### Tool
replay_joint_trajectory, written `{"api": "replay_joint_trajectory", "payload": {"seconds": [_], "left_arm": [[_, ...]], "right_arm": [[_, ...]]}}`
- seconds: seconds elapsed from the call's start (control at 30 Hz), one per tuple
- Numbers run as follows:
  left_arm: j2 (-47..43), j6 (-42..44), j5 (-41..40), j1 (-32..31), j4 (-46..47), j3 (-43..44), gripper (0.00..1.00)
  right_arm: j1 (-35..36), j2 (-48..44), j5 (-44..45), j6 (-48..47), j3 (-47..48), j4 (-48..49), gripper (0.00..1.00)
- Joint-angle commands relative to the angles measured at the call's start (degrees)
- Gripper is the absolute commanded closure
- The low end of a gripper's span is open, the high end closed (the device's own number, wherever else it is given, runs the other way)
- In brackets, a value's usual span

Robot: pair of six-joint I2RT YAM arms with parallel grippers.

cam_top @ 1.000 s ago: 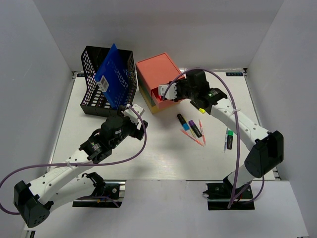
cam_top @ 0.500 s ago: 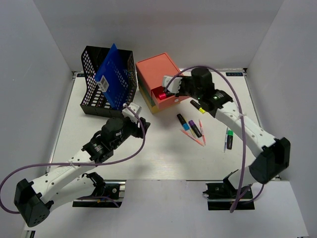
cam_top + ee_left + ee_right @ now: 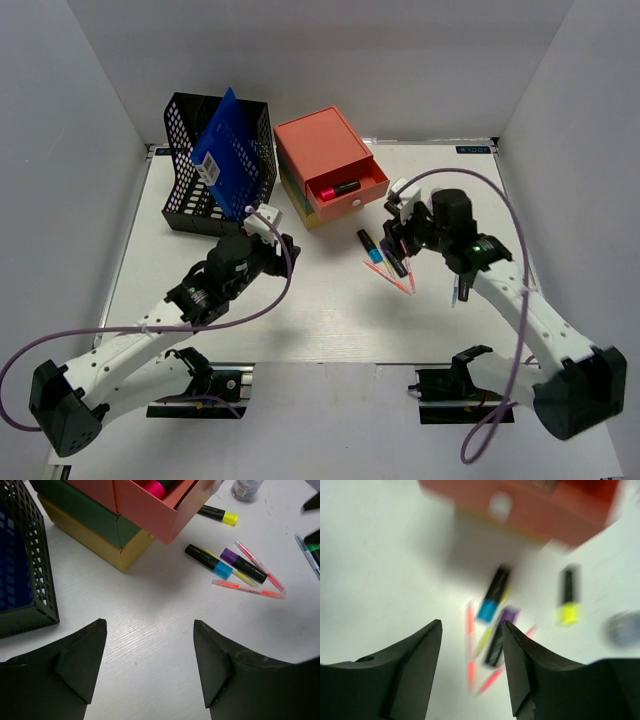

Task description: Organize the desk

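Note:
My right gripper should next lower its open fingers to both sides of the purple highlighter below and close on its black body (image 3: 396, 264) (image 3: 495, 644), because thin pens lie close beside it.
The white desk (image 3: 300, 300) holds a coral-topped drawer box (image 3: 315, 145) whose top drawer (image 3: 350, 192) stands open with a pink highlighter (image 3: 328, 190) inside. Loose pens lie right of the box: a blue-capped highlighter (image 3: 371, 248), a purple one (image 3: 394, 261), thin pink pens (image 3: 397, 281) and a green marker (image 3: 463, 279). My right gripper (image 3: 393, 232) hovers over this cluster, open and empty; the blurred right wrist view shows the pens under my gripper (image 3: 472, 630). My left gripper (image 3: 280, 238) is open over bare desk, left of the pens and in front of the box, shown in its own view (image 3: 150, 630).
A black mesh file holder (image 3: 190, 175) with a blue folder (image 3: 228, 150) stands at the back left, close to the left arm. A yellow-capped highlighter (image 3: 217, 515) lies by the open drawer's corner. White walls enclose the desk on three sides.
My right gripper has pulled back from the open drawer toward the loose pens and opened, leaving the pink highlighter in the drawer. My left gripper narrowed a little and barely moved.

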Motion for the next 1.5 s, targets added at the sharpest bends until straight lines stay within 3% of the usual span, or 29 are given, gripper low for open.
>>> {"api": "replay_joint_trajectory", "payload": {"seconds": [0.0, 0.3, 0.53, 1.47], "left_arm": [[-3.35, 2.09, -2.16, 0.24, -0.44, -1.86, 0.19], [-7.57, 4.91, -1.99, 0.24, -2.73, -1.51, 0.14], [-5.56, 5.35, 1.61, -0.29, -3.08, -0.82, 0.14], [-5.21, 6.14, 2.32, -0.29, -3.78, -0.55, 0.14]], "right_arm": [[-2.61, 4.29, -7.09, 7.87, -2.84, -3.33, 0.41], [-4.91, 18.0, -0.25, 4.89, -2.67, 2.02, 0.46], [-5.08, 26.26, 5.47, 1.37, -2.67, 7.38, 0.46], [-6.58, 35.5, 9.16, -0.39, -2.06, 10.99, 0.48]]}}
